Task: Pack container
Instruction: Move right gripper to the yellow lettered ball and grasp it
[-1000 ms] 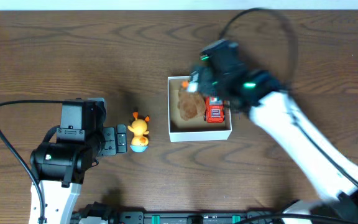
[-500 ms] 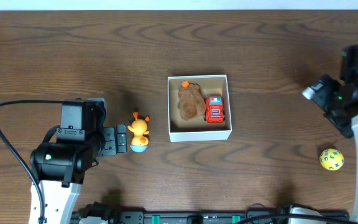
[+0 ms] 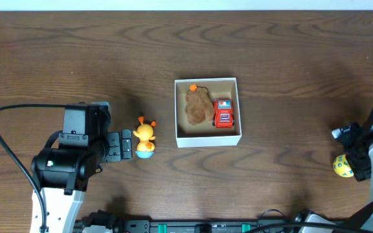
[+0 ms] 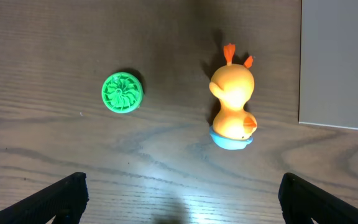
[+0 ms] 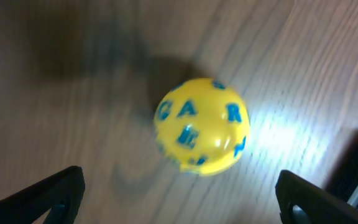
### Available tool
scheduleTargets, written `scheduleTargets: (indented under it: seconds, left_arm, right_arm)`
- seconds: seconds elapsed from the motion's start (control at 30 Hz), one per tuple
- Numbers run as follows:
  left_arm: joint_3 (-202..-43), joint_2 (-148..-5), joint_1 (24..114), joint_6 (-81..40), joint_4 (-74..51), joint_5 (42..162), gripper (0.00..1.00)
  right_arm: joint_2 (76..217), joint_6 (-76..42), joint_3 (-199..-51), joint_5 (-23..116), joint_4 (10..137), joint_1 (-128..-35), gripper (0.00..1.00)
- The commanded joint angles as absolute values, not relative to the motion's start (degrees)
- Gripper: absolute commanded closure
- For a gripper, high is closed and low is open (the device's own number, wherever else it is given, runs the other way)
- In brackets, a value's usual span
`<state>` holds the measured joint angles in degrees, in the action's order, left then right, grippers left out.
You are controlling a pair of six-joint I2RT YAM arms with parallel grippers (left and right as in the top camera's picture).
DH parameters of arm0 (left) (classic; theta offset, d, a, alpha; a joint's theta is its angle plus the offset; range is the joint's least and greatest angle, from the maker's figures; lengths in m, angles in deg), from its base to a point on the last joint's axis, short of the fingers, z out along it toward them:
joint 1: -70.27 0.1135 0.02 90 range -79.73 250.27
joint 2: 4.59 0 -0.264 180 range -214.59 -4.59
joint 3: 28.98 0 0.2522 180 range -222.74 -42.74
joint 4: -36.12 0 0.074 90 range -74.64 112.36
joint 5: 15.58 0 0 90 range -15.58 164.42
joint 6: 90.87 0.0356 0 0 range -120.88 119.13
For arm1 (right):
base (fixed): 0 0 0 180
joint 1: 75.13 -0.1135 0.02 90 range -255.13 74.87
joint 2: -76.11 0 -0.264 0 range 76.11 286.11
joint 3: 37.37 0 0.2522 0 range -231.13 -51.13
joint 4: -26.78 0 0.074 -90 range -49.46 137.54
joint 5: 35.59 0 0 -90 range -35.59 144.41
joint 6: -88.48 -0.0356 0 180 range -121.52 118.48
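The yellow ball (image 3: pixel 343 166) (image 5: pixel 202 127) is next: my right gripper will go down to it with its open fingers on either side of the ball.
The container (image 3: pixel 208 139), a white square box with a tan inside, stands mid-table and holds a brown plush toy (image 3: pixel 198 107) and a red toy car (image 3: pixel 223 114). Its white wall shows in the left wrist view (image 4: pixel 331 62). An orange duck toy (image 3: pixel 146 136) stands left of it, also seen in the left wrist view (image 4: pixel 232 106). My left gripper (image 3: pixel 125 144) is open just left of the duck, fingers wide in its own view (image 4: pixel 182 196). A yellow ball with blue letters (image 3: pixel 342 166) (image 5: pixel 202 126) lies at the far right. My right gripper (image 5: pixel 179 196) is open above it.
A small green ridged disc (image 4: pixel 122 92) lies on the table left of the duck in the left wrist view. A black cable (image 3: pixel 5 145) loops by the left arm. The table's far edge runs along the top.
My right arm has swung from the container to the far right front and now sits over the yellow ball. The left arm and duck have not moved.
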<state>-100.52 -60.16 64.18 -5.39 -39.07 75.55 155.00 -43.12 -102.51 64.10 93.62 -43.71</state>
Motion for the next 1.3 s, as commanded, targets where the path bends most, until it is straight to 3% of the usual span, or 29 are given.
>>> scheduleTargets:
  seconds: [0.0, 0.27, 0.43, 0.6, 0.7, 0.77, 0.9, 1.03, 1.27]
  left_arm:
    - [-101.37, -60.31, 64.46, -5.93, -39.23, 75.48, 0.02]
    - [-101.37, -60.31, 64.46, -5.93, -39.34, 75.48, 0.02]
    - [-101.37, -60.31, 64.46, -5.93, -39.34, 75.48, 0.02]
    - [-101.37, -60.31, 64.46, -5.93, -39.36, 75.48, 0.02]
    - [-101.37, -60.31, 64.46, -5.93, -39.34, 75.48, 0.02]
    - [-101.37, -60.31, 64.46, -5.93, -39.34, 75.48, 0.02]
    - [-101.37, -60.31, 64.46, -5.93, -39.34, 75.48, 0.02]
    - [-101.37, -60.31, 64.46, -5.93, -39.34, 75.48, 0.02]
    - [-101.37, -60.31, 64.46, -5.93, -39.34, 75.48, 0.02]
  right_arm:
    - [154.87, -42.97, -98.9, 64.52, 90.74, -41.59, 0.01]
    - [154.87, -40.85, -92.1, 64.52, 81.45, -40.26, 0.09]
    - [154.87, -40.17, -91.49, 64.49, 80.75, -40.26, 0.47]
    - [154.87, -40.17, -91.49, 64.47, 80.79, -40.28, 0.64]
    - [154.85, -40.15, -91.51, 64.21, 80.79, -40.28, 0.83]
    - [154.83, -39.36, -91.56, 63.01, 80.75, -40.32, 0.9]
    - [153.93, -35.45, -92.82, 58.61, 80.84, -41.26, 0.99]
    - [150.63, -33.13, -96.41, 57.11, 83.37, -45.33, 0.99]
    - [142.98, -21.55, -108.32, 52.28, 88.16, -63.14, 0.99]
